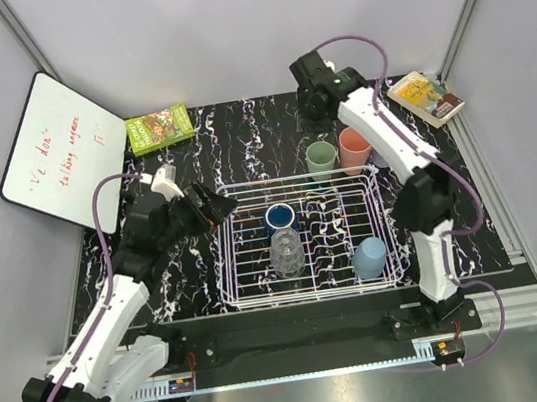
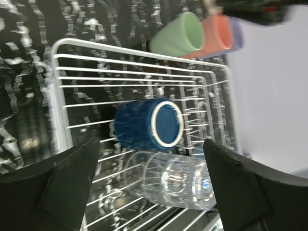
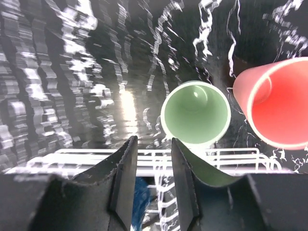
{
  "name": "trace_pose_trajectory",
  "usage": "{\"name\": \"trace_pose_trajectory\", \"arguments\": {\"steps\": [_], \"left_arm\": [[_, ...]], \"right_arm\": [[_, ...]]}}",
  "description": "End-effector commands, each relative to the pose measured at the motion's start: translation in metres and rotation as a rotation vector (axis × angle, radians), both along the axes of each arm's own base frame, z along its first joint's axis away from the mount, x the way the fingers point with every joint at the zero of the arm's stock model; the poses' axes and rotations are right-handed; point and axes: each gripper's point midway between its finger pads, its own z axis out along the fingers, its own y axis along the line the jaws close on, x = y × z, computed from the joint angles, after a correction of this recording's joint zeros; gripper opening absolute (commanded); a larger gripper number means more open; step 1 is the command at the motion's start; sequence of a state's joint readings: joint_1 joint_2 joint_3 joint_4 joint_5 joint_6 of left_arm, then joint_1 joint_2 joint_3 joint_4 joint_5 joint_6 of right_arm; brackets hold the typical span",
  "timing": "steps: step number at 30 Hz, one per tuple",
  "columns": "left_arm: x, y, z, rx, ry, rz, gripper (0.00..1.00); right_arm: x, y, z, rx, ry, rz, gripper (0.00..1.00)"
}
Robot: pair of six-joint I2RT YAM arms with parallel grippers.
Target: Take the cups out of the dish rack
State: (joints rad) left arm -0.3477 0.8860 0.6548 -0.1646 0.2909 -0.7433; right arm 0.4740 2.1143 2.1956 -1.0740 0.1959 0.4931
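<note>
The clear glass's upper end [image 1: 286, 246] is higher than the dark blue cup. My left gripper should next move back over the rack [image 1: 262, 293], tip downward and lower around that end of the glass.
The white wire dish rack [image 1: 262, 293] sits mid-table. In it stand a dark blue cup [image 1: 281, 219], a clear glass [image 1: 287, 254] and a light blue-grey cup [image 1: 369, 258]. A pale green cup [image 1: 321, 160] and a salmon-pink cup [image 1: 355, 149] stand on the table just behind the rack. In the left wrist view a lavender cup [image 2: 237, 36] shows behind the salmon one. My left gripper [image 1: 224, 208] is open and empty at the rack's left rim, facing the blue cup [image 2: 149, 125] and the glass [image 2: 178, 178]. My right gripper [image 1: 315, 108] hovers high behind the green cup [image 3: 195, 113], narrowly open and empty.
A whiteboard [image 1: 59, 151] leans at the back left. A green book [image 1: 160, 128] lies at the back of the table. A yellow book [image 1: 425, 97] lies at the back right corner. Walls close in the back and both sides.
</note>
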Motion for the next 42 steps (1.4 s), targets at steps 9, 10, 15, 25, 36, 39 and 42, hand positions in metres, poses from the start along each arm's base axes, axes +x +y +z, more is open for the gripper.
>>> {"name": "trace_pose_trajectory", "arguments": {"steps": [9, 10, 15, 25, 36, 39, 42], "left_arm": [[0.007, -0.008, -0.006, 0.287, 0.012, 0.039, 0.93], [0.007, -0.009, -0.006, 0.317, 0.014, 0.050, 0.93], [0.001, -0.044, 0.008, 0.364, -0.021, -0.022, 0.93], [-0.023, -0.070, 0.042, 0.376, -0.104, -0.045, 0.93], [-0.060, -0.108, -0.002, 0.505, -0.031, -0.128, 0.93], [-0.064, -0.109, -0.011, 0.522, -0.016, -0.129, 0.93], [-0.067, -0.108, -0.017, 0.528, -0.003, -0.129, 0.93]], "right_arm": [[-0.103, 0.021, 0.128, 0.432, -0.410, 0.273, 0.72], [-0.109, 0.023, 0.132, 0.452, -0.421, 0.285, 0.72], [-0.149, 0.028, 0.135, 0.496, -0.442, 0.330, 0.73], [-0.190, 0.004, 0.126, 0.523, -0.482, 0.310, 0.74], [-0.208, -0.009, 0.101, 0.529, -0.449, 0.282, 0.75], [-0.208, -0.009, 0.100, 0.524, -0.448, 0.282, 0.75], [-0.207, -0.007, 0.100, 0.528, -0.442, 0.285, 0.75]]}}
